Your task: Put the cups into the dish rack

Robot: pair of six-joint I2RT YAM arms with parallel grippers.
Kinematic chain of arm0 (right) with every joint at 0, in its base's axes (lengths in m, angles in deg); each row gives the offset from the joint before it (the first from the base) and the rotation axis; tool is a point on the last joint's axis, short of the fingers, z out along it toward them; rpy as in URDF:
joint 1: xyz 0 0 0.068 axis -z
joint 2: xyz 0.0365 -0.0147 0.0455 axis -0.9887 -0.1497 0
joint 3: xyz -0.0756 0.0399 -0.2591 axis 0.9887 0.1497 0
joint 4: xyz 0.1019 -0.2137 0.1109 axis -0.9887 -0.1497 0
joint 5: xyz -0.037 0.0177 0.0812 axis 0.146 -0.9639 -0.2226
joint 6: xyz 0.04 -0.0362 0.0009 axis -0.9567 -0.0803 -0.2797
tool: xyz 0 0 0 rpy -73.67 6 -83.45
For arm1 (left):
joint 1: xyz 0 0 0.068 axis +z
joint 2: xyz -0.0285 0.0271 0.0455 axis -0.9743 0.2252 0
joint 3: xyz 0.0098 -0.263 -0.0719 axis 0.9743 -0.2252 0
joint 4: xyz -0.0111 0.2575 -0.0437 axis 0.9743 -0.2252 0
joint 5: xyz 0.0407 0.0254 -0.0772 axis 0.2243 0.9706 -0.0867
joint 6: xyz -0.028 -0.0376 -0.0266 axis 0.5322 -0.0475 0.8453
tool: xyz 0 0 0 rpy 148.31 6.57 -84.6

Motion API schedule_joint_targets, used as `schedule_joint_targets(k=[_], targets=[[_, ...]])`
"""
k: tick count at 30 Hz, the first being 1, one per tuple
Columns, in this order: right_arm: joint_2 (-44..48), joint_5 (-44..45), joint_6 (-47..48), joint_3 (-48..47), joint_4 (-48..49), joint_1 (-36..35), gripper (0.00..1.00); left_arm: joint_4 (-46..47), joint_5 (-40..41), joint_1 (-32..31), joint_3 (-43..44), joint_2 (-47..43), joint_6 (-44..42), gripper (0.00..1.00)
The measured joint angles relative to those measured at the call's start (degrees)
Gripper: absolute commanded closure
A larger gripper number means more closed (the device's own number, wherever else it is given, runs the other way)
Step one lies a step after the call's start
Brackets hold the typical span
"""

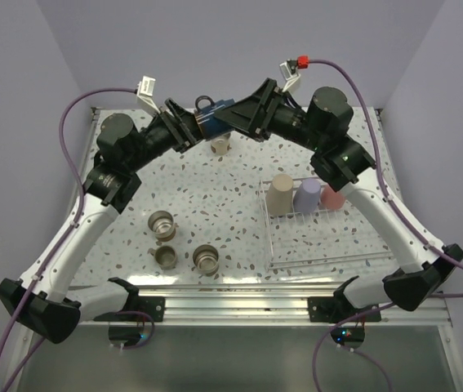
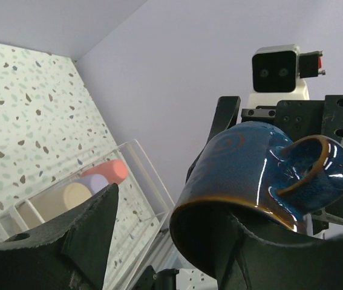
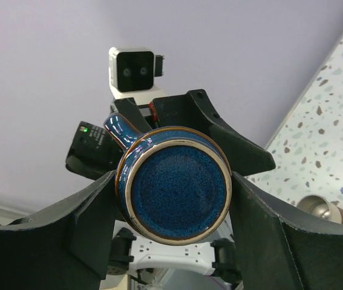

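Observation:
My right gripper needs to tip the mug (image 1: pixel 212 113) mouth-down and lower it back to the empty slots by the beige cup (image 1: pixel 287 234) to release, since they lie below and back.
A dark blue-black handled mug (image 1: pixel 212 113) hangs in the air at the back centre, between both grippers. My right gripper (image 1: pixel 235 114) is shut on its sides; in the right wrist view the mug's base (image 3: pixel 174 193) faces the camera with a finger touching each side. My left gripper (image 2: pixel 159 205) is open: one finger reaches into the mug's mouth (image 2: pixel 244 163) and the other finger (image 2: pixel 92 229) stands apart. The wire dish rack (image 1: pixel 321 245) holds beige (image 1: pixel 280 194), lavender (image 1: pixel 307 194) and coral (image 1: pixel 333 196) cups.
One steel cup (image 1: pixel 220 145) stands on the table below the mug. Three more steel cups (image 1: pixel 162 224), (image 1: pixel 166 256), (image 1: pixel 206 258) stand at the front left. The rack's front half has open slots. Walls enclose the table.

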State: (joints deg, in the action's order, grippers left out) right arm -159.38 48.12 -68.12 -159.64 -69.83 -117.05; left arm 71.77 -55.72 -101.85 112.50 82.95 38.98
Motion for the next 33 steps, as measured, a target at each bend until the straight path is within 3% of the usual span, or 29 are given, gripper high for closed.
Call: schedule_joint_targets(k=[14, 23, 27, 33], targets=[[9.07, 5.99, 13.92, 0.83, -18.47, 8.20, 1.00, -14.56, 1.70, 1.40, 1.25, -2.29, -8.41, 0.34], [24.15, 18.40, 30.56, 4.63, -38.47, 8.35, 1.00, -28.33, 9.22, 1.62, 5.11, -2.89, -17.66, 0.33], [31.15, 25.99, 34.01, 10.45, -46.53, 8.35, 1.00, -33.77, 13.14, 1.62, 5.11, -3.54, -21.18, 0.32], [33.16, 34.58, 35.52, 17.73, -54.42, 8.35, 1.00, -38.07, 17.59, 1.62, 5.05, -4.26, -24.39, 0.30]])
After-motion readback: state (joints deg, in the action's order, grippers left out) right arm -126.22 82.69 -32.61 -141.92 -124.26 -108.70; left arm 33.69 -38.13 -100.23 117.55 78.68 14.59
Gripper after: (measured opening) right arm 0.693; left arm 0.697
